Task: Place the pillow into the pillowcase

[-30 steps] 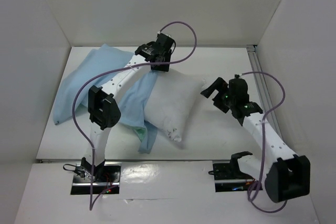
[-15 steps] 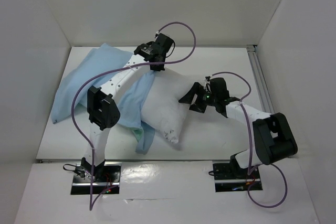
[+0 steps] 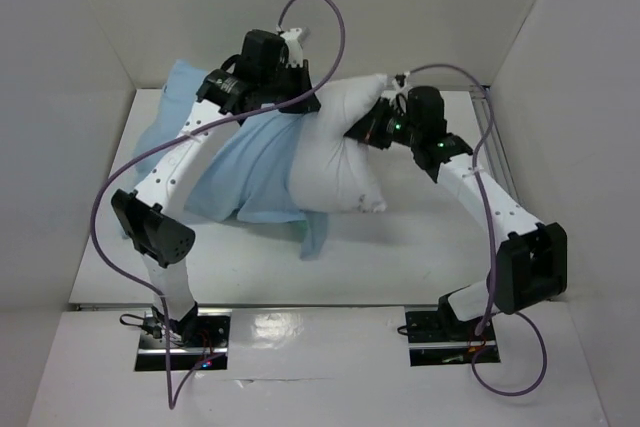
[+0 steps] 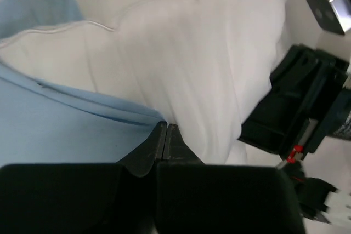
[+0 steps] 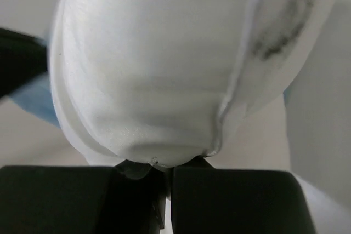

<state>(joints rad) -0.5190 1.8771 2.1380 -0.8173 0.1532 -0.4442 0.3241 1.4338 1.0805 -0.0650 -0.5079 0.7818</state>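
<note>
I will pull the pillowcase's upper edge to the right in the top view with my left gripper, over the pillow's bare end, and let go of it, because this end of the pillow sticks out uncovered.
The white pillow is bunched up and raised at the middle back of the table. Over its left half hangs the light blue pillowcase, a tail of it drooping toward the front. My left gripper is shut on the pillowcase's upper edge, where the blue cloth meets the pillow at the gripper. My right gripper is shut on a fold at the pillow's right end; in the right wrist view the pillow bulges just above this gripper. The two grippers are close together.
White walls enclose the table on the left, back and right. A metal rail runs along the right edge. Purple cables loop above both arms. The arm bases stand at the near edge.
My right gripper has swung left onto the pillow and shut on it. Both arms then rose toward the back, lifting pillow and pillowcase. The left gripper has shut on the pillowcase.
</note>
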